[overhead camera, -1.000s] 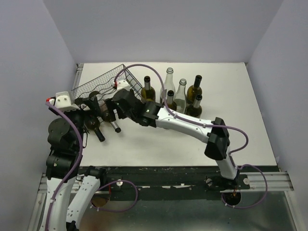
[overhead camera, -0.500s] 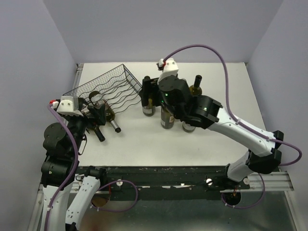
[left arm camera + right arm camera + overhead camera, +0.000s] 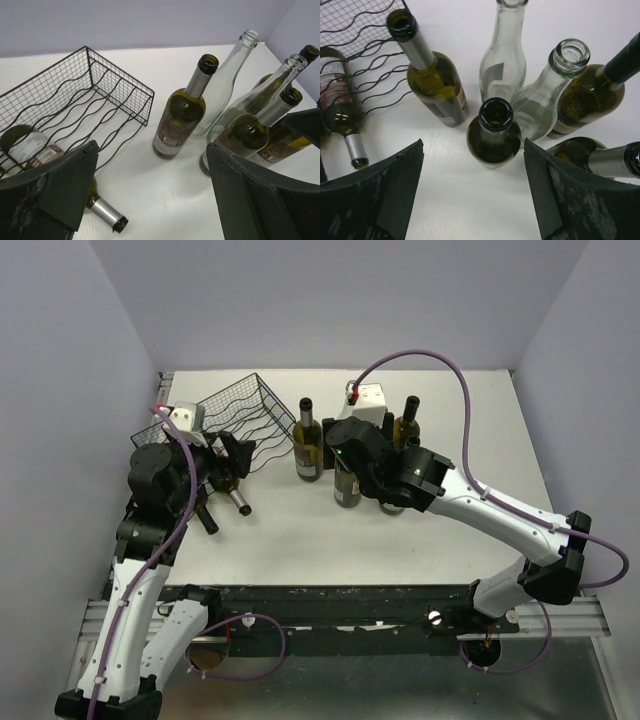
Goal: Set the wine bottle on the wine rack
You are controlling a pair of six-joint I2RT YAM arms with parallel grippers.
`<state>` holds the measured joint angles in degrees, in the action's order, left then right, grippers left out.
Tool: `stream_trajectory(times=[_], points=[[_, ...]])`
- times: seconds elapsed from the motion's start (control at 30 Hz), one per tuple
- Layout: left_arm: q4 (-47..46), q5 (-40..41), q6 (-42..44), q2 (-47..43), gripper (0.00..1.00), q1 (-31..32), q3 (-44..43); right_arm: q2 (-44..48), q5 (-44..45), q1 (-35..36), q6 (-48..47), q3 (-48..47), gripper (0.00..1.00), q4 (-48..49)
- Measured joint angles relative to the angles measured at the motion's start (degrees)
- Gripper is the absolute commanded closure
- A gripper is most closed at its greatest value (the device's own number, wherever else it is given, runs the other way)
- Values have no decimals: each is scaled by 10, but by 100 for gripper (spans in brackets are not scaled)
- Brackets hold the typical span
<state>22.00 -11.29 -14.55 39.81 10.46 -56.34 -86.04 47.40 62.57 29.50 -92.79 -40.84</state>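
Observation:
My right gripper is going down next onto the neck of the standing dark green bottle point(image 3: 495, 132) to close its fingers there, because clear bottles crowd behind the green bottle's body.
The black wire wine rack point(image 3: 225, 410) sits at the back left and also shows in the left wrist view point(image 3: 75, 95). Two dark bottles lie in it with their necks sticking out the front point(image 3: 238, 500), point(image 3: 204, 518); one shows in the left wrist view point(image 3: 35, 152). Several bottles stand right of the rack. My right gripper point(image 3: 352, 462) is open above a dark green standing bottle point(image 3: 495, 132), which sits between the open jaws point(image 3: 472, 146) without contact. My left gripper point(image 3: 232, 452) is open and empty at the rack's front right corner point(image 3: 150, 167).
A green bottle with a silver neck point(image 3: 309, 440) stands nearest the rack point(image 3: 182, 112). Two clear bottles point(image 3: 504, 60), point(image 3: 545, 100) and dark ones point(image 3: 592, 95), point(image 3: 405, 422) crowd close behind and right of the right gripper. Walls close in left, back and right.
My right arm left the rack, swung right and now hovers over the standing bottles. My left arm came down a little and moved toward the rack's front corner. Two bottles stay in the rack.

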Motion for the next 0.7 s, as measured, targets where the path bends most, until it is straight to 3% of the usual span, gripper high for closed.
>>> stream_trajectory(times=[0.13,0.3,0.7], points=[[-72,-27,-1,20,1,0,49,-3,0,-19,9,26,18,4],[-123,-32,-7,1,1,0,119,-12,0,-42,-5,56,34,44],[-150,-25,-3,-24,1,0,129,-27,16,-46,-86,118,37,174]])
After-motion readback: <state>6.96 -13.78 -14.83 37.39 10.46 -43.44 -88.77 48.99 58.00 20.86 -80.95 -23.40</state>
